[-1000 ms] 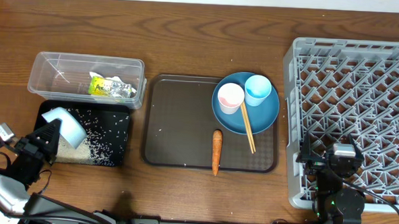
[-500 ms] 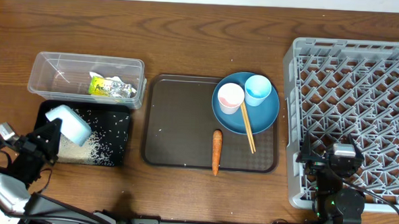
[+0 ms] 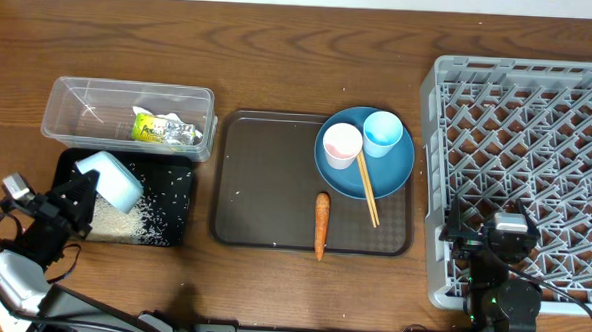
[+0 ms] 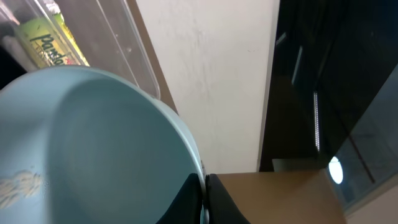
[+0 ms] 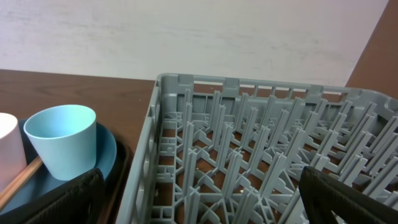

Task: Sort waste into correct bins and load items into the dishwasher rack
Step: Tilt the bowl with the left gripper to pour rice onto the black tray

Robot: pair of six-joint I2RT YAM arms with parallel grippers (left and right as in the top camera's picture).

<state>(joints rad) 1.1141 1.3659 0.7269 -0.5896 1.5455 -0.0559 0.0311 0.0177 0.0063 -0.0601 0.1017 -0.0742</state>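
Note:
The serving tray's end by the black tray is bare, so my left gripper should swing over to it, turning the bowl (image 3: pixel 112 177) upright, then lower the bowl and let go of it.
My left gripper (image 3: pixel 83 190) is shut on the rim of the small light-blue bowl (image 3: pixel 112 177), holding it tilted above the black tray (image 3: pixel 188 209). Loose rice (image 3: pixel 124 219) lies heaped and scattered in that tray. In the left wrist view the bowl (image 4: pixel 93 149) fills the left side, its rim pinched by my left gripper (image 4: pixel 204 202). The wrapper (image 3: pixel 162 130) lies in the clear tub (image 3: pixel 74 101). The carrot (image 3: pixel 320 225) rests on the brown serving tray (image 3: pixel 265 185). My right gripper (image 3: pixel 493 230) hangs open over the rack (image 3: pixel 538 127), holding nothing.
The blue plate (image 3: pixel 391 170) sits on the serving tray's right end, carrying the pinkish cup (image 3: pixel 341 145), the light-blue cup (image 3: pixel 383 133) and the chopsticks (image 3: pixel 367 189). In the right wrist view the light-blue cup (image 5: pixel 62 146) stands just left of the rack wall (image 5: pixel 146 168).
The bowl has shifted a little up and to the right over the black tray in my left gripper. More of the rice pile shows below it. The right arm has not moved.

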